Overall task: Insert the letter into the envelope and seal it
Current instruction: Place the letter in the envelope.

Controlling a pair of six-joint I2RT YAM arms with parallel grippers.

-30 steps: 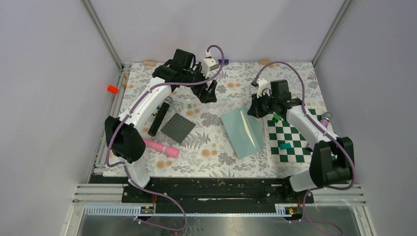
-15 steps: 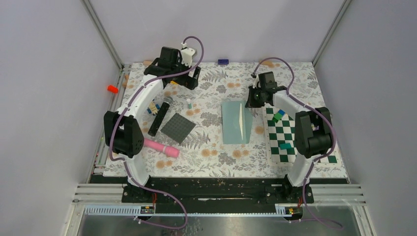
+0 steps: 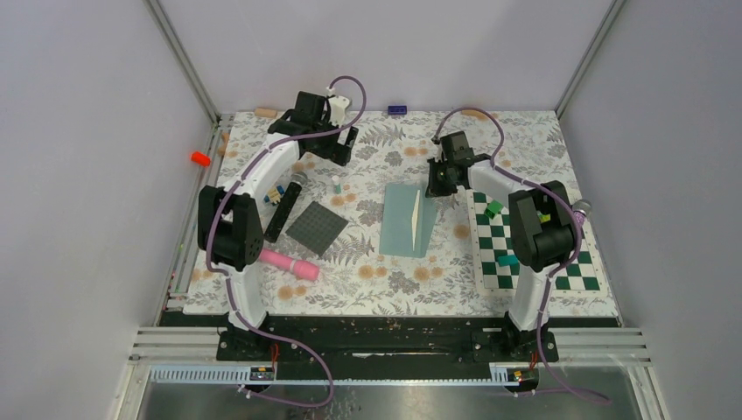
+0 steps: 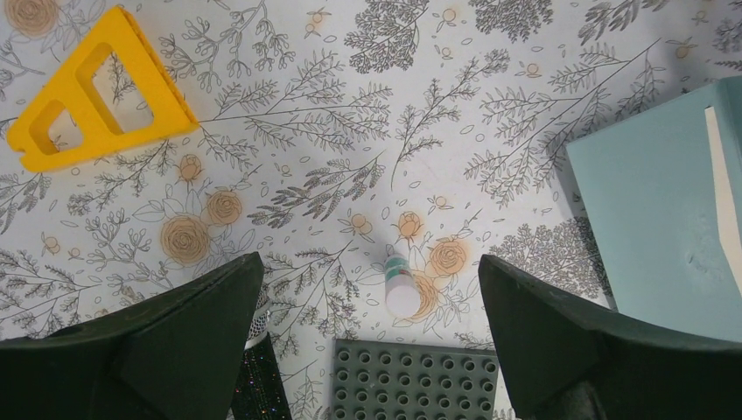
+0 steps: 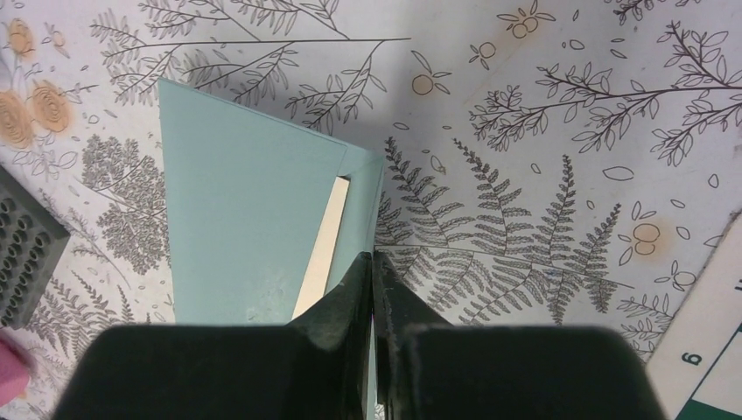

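Observation:
The white cap of the glue stick goes between the open fingers of my left gripper as it lowers next. The stick stands upright on the tabletop below that gripper.
The teal-grey envelope lies mid-table, with its flap lifted along the right side. A cream strip of the letter shows under the flap, also in the right wrist view. My right gripper is shut on the flap's edge at the envelope's far right corner. My left gripper is open and empty, above the table at the back left. The envelope is off to its right.
A small glue stick stands below the left gripper, beside a dark grey studded mat and a black microphone. There is a yellow triangle, a pink tube, and a green chessboard with small blocks at the right.
My right gripper moved left and farther back holding the flap; the envelope turned and slid left with it. My left arm drew back a little to the left.

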